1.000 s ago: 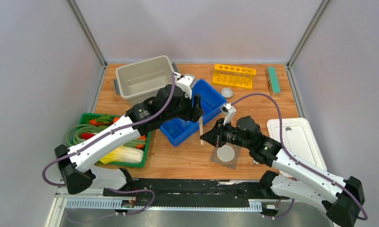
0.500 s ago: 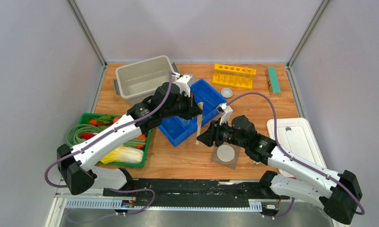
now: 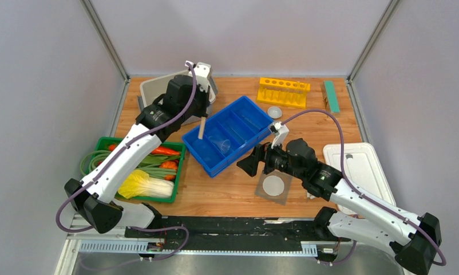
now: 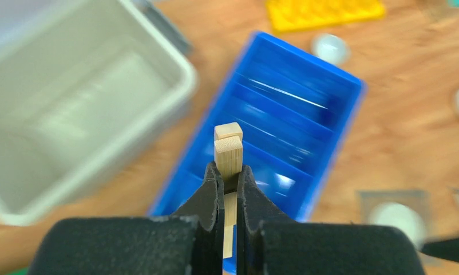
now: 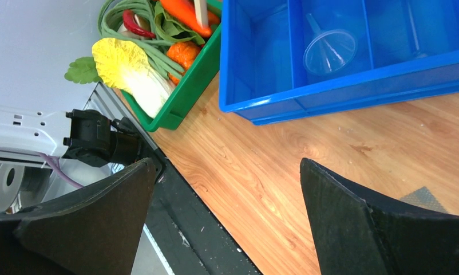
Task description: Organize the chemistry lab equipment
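Note:
I will next move my left gripper off the tray and outward over the grey bin point(image 3: 159, 88) point(image 4: 85, 112). Then I will lower the wooden clamp toward the open, empty bottom of the bin.
My left gripper point(image 3: 200, 112) is shut on a wooden clamp point(image 3: 202, 128) made of two pale strips, which hangs above the left end of the blue divided tray point(image 3: 247, 114). In the left wrist view the clamp point(image 4: 228, 150) sticks out past the closed left gripper point(image 4: 229, 172), over the tray point(image 4: 330, 94). My right gripper point(image 3: 245, 164) stands wide open and empty well above the table, in front of the tray. A clear funnel point(image 5: 329, 50) lies in one tray compartment. The grey mesh with white disc point(image 3: 273, 186) lies beside the right gripper. A clear round dish point(image 3: 274, 112) sits near the yellow rack point(image 3: 283, 91).
A grey bin point(image 3: 158, 91) stands at the back left behind the left wrist. The green basket point(image 3: 104, 143) of vegetables sits at the left, its cabbage point(image 5: 130, 69) close to the table's near edge. A white lid point(image 3: 361, 169) lies at the right, a teal block point(image 3: 331, 96) at the back right.

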